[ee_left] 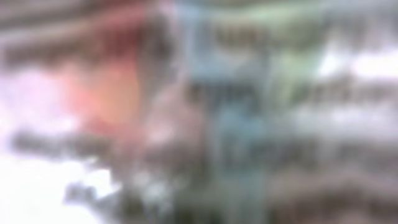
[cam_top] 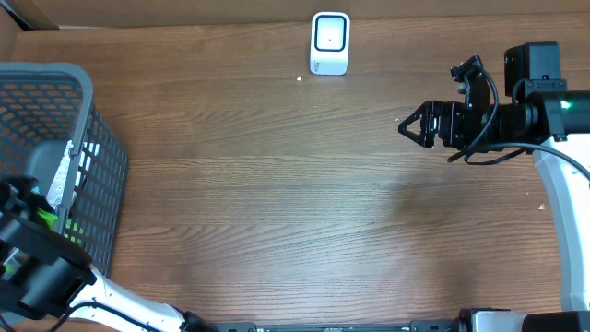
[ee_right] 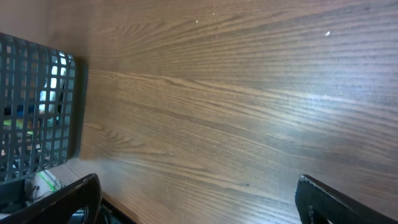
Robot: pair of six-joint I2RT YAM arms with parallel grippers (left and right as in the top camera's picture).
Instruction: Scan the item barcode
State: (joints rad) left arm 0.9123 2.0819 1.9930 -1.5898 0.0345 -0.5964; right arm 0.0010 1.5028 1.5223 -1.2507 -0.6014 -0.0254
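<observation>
My left gripper rises from among the packaging next and releases what it holds over the grey basket's bottom, as that bottom lies below the gripper's fingers.
The white barcode scanner (cam_top: 330,42) stands at the table's far edge, near the middle. My left arm (cam_top: 37,263) reaches into the grey mesh basket (cam_top: 64,88) at the left, and its fingers are hidden among the contents. The left wrist view is a close blur of red, blue, green and white packaging, so no single item can be made out. The left gripper is shut; whether it holds an item I cannot tell. My right gripper (cam_top: 410,126) (ee_right: 199,205) hovers open over bare wood at the right, with nothing between its fingers.
White and green packaging (cam_top: 64,184) shows inside the basket. The right wrist view looks across the wood towards the basket's wall (ee_right: 37,106). Brown cardboard walls (cam_top: 184,11) close off the table's far side.
</observation>
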